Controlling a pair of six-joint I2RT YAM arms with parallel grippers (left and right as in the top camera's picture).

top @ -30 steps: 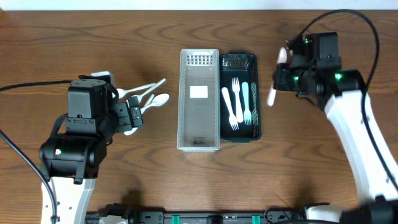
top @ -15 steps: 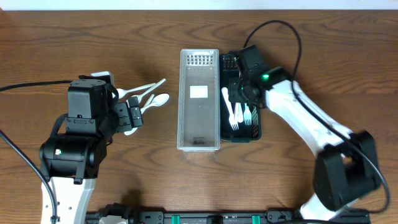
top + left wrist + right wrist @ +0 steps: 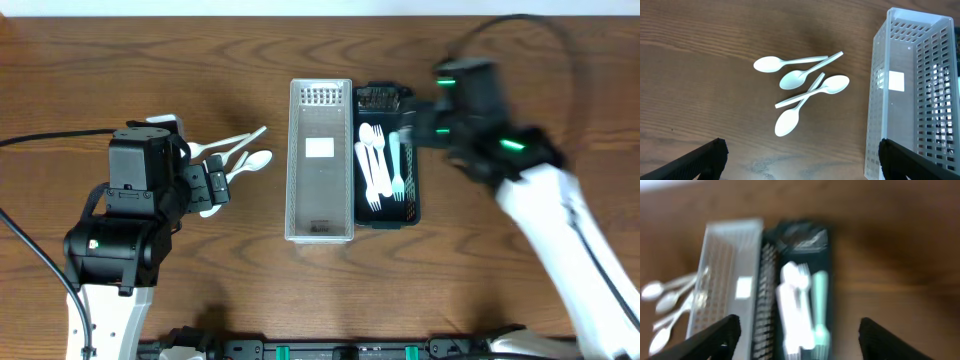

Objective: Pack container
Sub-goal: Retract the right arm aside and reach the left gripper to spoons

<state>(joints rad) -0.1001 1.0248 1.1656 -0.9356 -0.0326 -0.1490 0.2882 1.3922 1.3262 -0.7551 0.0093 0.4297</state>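
My left gripper will turn and lower its fingers down and outward onto the basket-side spoon's neck [image 3: 239, 170] [image 3: 823, 89], because this spoon lies across the top of another.
A dark slotted container [image 3: 412, 190] holds several white forks [image 3: 372, 165] and one teal fork [image 3: 396, 160]. Beside it on the left stands an empty white mesh basket [image 3: 320, 215]. Several white spoons [image 3: 240, 152] lie on the table left of the basket. My right gripper [image 3: 418, 128] hovers, blurred, over the dark container's right side. In its wrist view the right gripper [image 3: 800, 345] is open and empty above the forks [image 3: 795, 305]. My left gripper [image 3: 213, 187] is beside the spoons. Its wrist view shows the left gripper [image 3: 800, 165] open, with the spoons [image 3: 800, 79] ahead of it.
The white basket's wall [image 3: 880, 100] rises just right of the left gripper's view. In the right wrist view the basket [image 3: 715, 280] and the dark container [image 3: 770, 280] stand side by side. A cable trails over the table at the far left [image 3: 50, 137].
My right arm swung in over the dark container, opened, and left another white utensil among the forks. It has since drawn back to the right. The left arm has not moved.
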